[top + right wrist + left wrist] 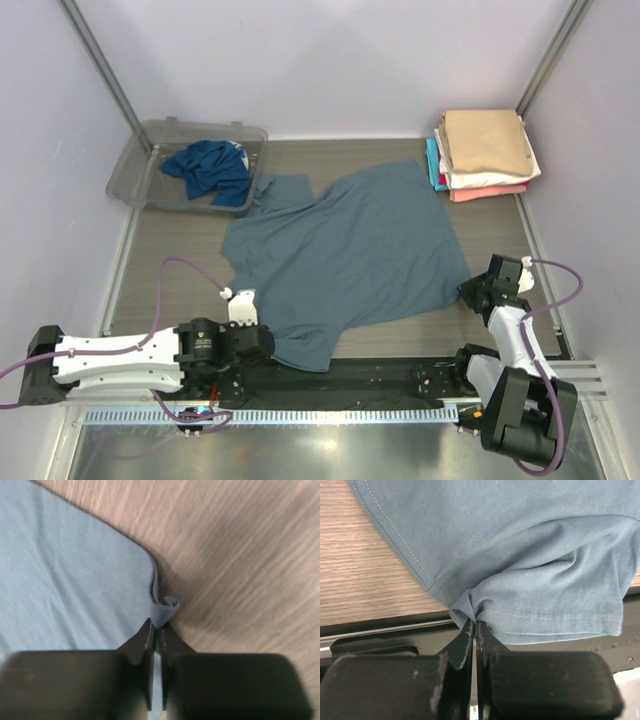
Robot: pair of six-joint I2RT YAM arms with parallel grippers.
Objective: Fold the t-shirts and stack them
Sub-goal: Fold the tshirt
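Observation:
The shirt lies spread open, so I will lift my right gripper and bring the shirt's corner onto the middle [445, 236] of the shirt's bottom hem, which is outward of the gripper. Then I will let go.
A dusty slate-blue t-shirt [345, 255] lies spread on the wooden table. My left gripper [262, 343] is shut on its near-left shoulder, by the sleeve; in the left wrist view the cloth [545, 580] bunches at the closed fingertips [468, 630]. My right gripper [472, 290] is shut on the shirt's near-right corner, and the right wrist view shows a small curl of blue cloth [167, 609] pinched between the tips. A deeper teal-blue t-shirt [210, 170] lies crumpled in the tub. Folded tan, white, coral and teal t-shirts [485, 150] are stacked at the back right.
The clear plastic tub [140, 165] stands at the back left. A black rail [380, 375] runs along the near table edge between the arm bases. White walls with metal posts enclose the table.

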